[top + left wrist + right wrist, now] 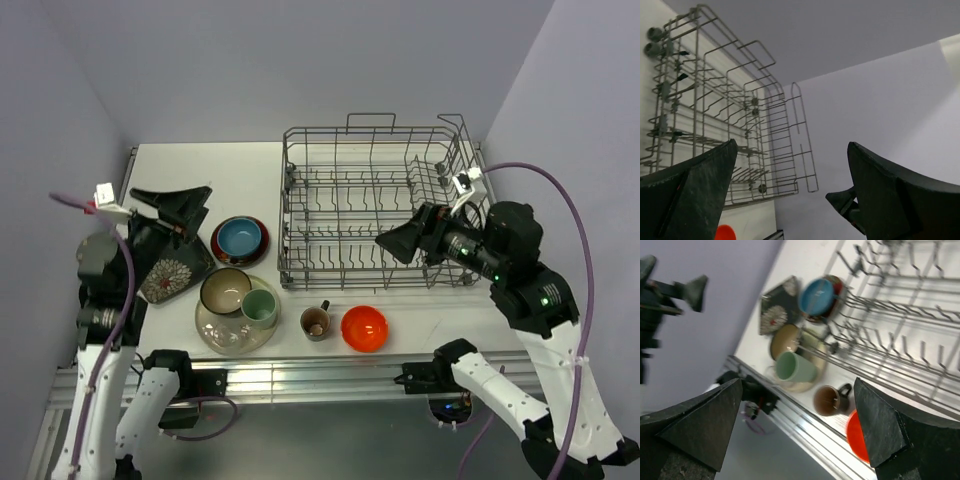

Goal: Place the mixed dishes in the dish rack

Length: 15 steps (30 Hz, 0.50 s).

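I will next tilt my left gripper's fingers down and lower them onto the rim of the blue-inside bowl, which is topmost, with its saucer below, beside the black plate.
The grey wire dish rack stands empty at the back right. In front of it sit an orange bowl and a small brown mug. A tan bowl, a pale green cup and a clear glass rest on the cream plate. A blue-inside bowl sits on the red saucer. A black rectangular plate lies at the left. My left gripper is open and empty above the plates. My right gripper is open and empty over the rack's front right.
The right wrist view shows the cup, mug, orange bowl and the rack's tines. The left wrist view shows the rack against the back wall. The table's metal front rail runs below the dishes.
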{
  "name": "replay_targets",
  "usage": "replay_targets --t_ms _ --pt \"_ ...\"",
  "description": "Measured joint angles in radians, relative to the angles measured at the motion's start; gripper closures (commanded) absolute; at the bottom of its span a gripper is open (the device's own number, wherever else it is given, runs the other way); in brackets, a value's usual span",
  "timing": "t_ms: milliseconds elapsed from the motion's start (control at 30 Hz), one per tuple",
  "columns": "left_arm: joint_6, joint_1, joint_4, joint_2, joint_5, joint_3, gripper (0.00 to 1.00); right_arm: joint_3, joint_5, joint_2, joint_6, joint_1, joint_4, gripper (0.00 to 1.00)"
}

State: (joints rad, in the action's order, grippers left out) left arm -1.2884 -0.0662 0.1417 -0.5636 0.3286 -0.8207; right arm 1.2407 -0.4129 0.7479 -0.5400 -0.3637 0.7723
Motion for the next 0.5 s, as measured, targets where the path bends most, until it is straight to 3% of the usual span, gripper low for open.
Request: replay_targets --t_ms 33,167,300,500 --pt "0.021 0.000 0.050 -0.048 -0.001 -0.039 0.04 0.000 0.021 0.017 0.010 -0.004 0.014 0.00" --pt "0.170 -0.001 0.316 -0.280 -0.076 -0.299 0.37 0.000 0.117 0.097 0.044 -0.012 0.066 0.00" --pt "0.289 -0.001 0.492 -0.434 -0.201 -0.433 0.39 -0.008 0.168 0.163 0.074 -0.016 0.091 0.00" --pt "0.370 -0.007 0.615 -0.574 -0.334 -0.377 0.41 -0.018 0.227 0.197 0.115 -0.018 0.108 0.00"
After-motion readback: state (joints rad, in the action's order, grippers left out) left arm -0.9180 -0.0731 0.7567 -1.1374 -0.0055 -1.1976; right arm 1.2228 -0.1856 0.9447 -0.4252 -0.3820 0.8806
